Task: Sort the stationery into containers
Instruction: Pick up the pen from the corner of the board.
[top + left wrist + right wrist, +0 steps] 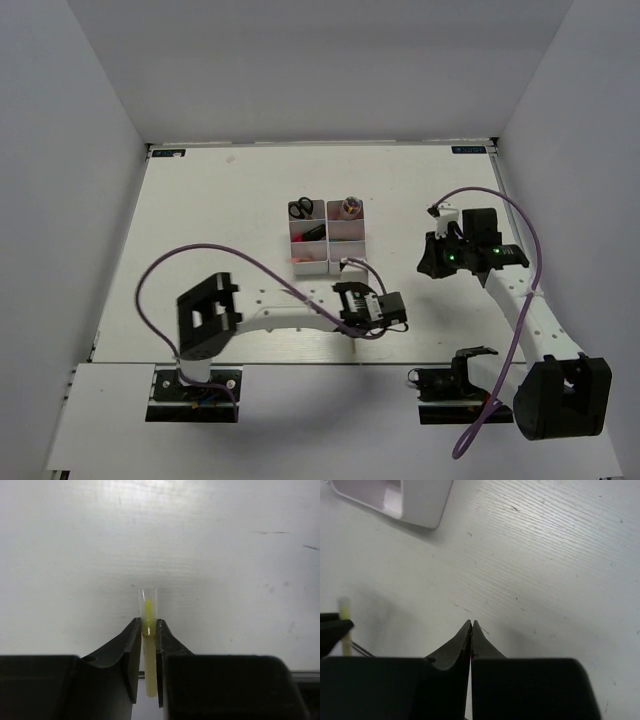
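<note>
My left gripper lifts the pen [149,666] above the rim of the near left compartment next, then carries it outward to release it inside.
In the left wrist view my left gripper [148,626] is shut on a slim pale-yellow pen [149,666] with a clear cap, held just above the white table. That pen [343,614] also shows at the left edge of the right wrist view. The left gripper [403,322] sits in front of the containers [345,248], a cluster of white bins. Black-handled scissors [300,209] stand in the far-left bin, a clear-topped jar of coloured markers [349,207] in the far-right one, and markers [311,233] in the middle-left one. My right gripper [471,624] is shut on nothing, to the right of the bins [432,266].
A corner of a white bin [415,502] shows at the top left of the right wrist view. Purple cables [200,252] loop over both arms. Grey walls close in the white table [220,200] on three sides.
</note>
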### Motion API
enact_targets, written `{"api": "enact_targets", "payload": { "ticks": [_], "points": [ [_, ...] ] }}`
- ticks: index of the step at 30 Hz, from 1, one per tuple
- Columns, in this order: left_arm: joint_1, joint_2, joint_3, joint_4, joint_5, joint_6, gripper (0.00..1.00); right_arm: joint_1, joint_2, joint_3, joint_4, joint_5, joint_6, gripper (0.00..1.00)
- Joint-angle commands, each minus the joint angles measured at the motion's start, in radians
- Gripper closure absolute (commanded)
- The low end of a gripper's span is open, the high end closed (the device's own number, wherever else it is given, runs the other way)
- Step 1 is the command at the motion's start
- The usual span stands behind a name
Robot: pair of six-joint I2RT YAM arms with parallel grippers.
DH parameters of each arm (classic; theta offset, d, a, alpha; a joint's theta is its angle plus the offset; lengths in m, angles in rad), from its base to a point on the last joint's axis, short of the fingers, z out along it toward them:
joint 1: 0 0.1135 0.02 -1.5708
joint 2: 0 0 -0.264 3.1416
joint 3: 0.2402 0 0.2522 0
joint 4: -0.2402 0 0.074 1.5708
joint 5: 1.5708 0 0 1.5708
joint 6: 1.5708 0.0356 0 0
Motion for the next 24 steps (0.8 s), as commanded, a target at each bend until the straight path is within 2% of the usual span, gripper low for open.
{"api": "enact_targets", "payload": {
  "ticks": [1,2,3,4,5,6,7,8,10,12,15,18,24],
  "points": [
    [-0.005,-0.256,-0.112,0.009,-0.244,0.262,1.0,-0.011,-0.033,0.003,-0.032,-0.114,-0.077,1.0],
    [0.001,-0.286,-0.138,0.018,-0.312,0.339,1.0,-0.009,-0.036,0.002,-0.034,-0.154,-0.091,1.0],
    [0.009,-0.31,-0.167,0.093,-0.341,0.399,1.0,-0.014,-0.039,-0.006,-0.037,-0.17,-0.127,1.0],
    [0.012,-0.393,-0.283,0.145,-0.416,0.469,1.0,-0.009,-0.042,-0.006,-0.04,-0.205,-0.134,0.93],
    [0.024,-0.421,-0.322,0.258,-0.435,0.67,1.0,-0.011,-0.046,-0.008,-0.043,-0.208,-0.14,0.86],
    [0.047,-0.448,-0.365,0.425,-0.443,0.75,1.0,-0.011,-0.044,-0.009,-0.04,-0.215,-0.154,0.83],
    [0.061,-0.514,-0.448,0.508,-0.444,0.877,1.0,-0.009,-0.044,-0.014,-0.042,-0.221,-0.158,0.8],
    [0.096,-0.536,-0.529,0.733,-0.443,0.977,1.0,-0.011,-0.039,-0.014,-0.043,-0.228,-0.166,0.78],
    [0.182,-0.583,-0.615,0.846,-0.384,1.077,1.0,-0.012,-0.032,-0.014,-0.042,-0.234,-0.169,0.78],
    [0.251,-0.596,-0.7,1.041,-0.313,1.192,1.0,-0.011,-0.021,-0.014,-0.049,-0.242,-0.177,0.77],
    [0.285,-0.584,-0.711,1.202,-0.256,1.259,1.0,-0.011,-0.009,-0.012,-0.051,-0.248,-0.181,0.77],
    [0.327,-0.565,-0.697,1.291,-0.193,1.278,1.0,-0.011,-0.004,-0.015,-0.052,-0.248,-0.184,0.77],
    [0.354,-0.562,-0.64,1.301,-0.099,1.241,1.0,-0.014,0.007,-0.014,-0.051,-0.244,-0.189,0.77]
  ]
}}
